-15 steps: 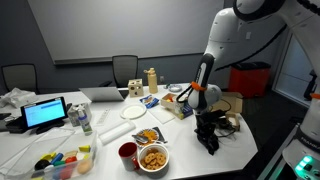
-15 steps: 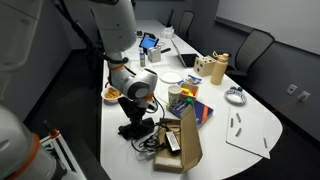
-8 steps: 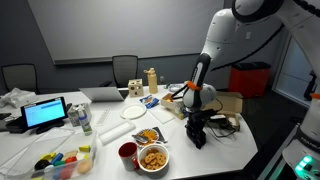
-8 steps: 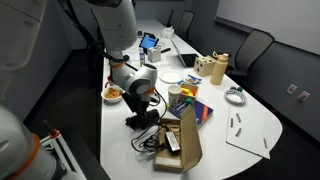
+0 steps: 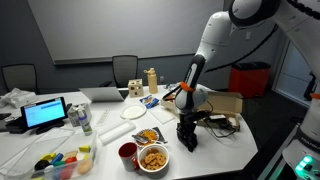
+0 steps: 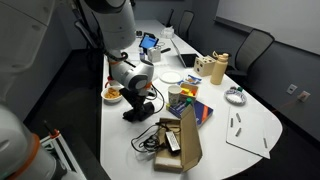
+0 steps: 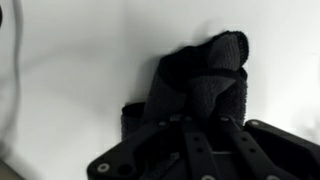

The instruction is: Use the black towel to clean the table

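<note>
The bare tabletop beside the white cup is clear, so next I need to lift the towel (image 5: pixel 187 144) in my gripper, carry it toward that cup and release it over that spot.
The black towel (image 7: pixel 195 75) is bunched on the white table (image 7: pixel 70 60), pressed under my gripper (image 7: pixel 195 125), which is shut on it. In both exterior views the gripper (image 5: pixel 187 137) (image 6: pixel 138 106) points straight down at the table's near edge with the towel (image 5: pixel 187 144) (image 6: pixel 135 112) under it. It sits just beside the bowl of snacks (image 5: pixel 153 157) (image 6: pixel 112 94). The fingertips are buried in the cloth.
A red cup (image 5: pixel 127 153), a plate (image 5: pixel 144 108), bottles (image 5: pixel 84 118), a laptop (image 5: pixel 45 112) and food boxes (image 5: pixel 172 110) crowd the table. An open cardboard box (image 6: pixel 185 140) with cables (image 6: pixel 158 142) lies near the gripper. Chairs (image 5: pixel 124 68) stand behind.
My gripper has dragged the towel along the table's edge, away from the cardboard box and cables and toward the snack bowl.
</note>
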You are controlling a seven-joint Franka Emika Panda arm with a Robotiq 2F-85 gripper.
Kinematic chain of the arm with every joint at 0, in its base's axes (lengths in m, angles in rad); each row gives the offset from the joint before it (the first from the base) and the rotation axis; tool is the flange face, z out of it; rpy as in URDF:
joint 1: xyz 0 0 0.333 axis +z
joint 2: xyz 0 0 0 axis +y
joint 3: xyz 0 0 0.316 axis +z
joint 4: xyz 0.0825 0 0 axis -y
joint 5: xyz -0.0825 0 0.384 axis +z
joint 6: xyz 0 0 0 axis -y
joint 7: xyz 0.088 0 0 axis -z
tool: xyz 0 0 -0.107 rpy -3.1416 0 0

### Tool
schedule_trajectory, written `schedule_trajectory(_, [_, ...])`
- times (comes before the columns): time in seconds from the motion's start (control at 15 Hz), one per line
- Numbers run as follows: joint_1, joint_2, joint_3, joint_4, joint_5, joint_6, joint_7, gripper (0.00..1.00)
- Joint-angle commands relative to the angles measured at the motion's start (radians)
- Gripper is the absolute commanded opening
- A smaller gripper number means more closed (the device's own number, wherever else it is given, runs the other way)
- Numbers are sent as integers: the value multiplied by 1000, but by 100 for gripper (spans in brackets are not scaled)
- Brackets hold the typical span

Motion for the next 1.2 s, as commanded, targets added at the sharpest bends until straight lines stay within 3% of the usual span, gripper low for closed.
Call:
schedule_trajectory(0.0, [-45,92,91,42,13,-58,-98,3])
schedule_trajectory(0.2, [-41,68,107,8,13,-155,-115,3])
schedule_trajectory(0.33, [15,32,55,-27,-8,-206,-29,3])
schedule_trajectory(0.73, [153,-89,-85,-118,-92,-135,187,3])
schedule_trajectory(1.13, [219,-226,-149,-138,-184,-151,295,3])
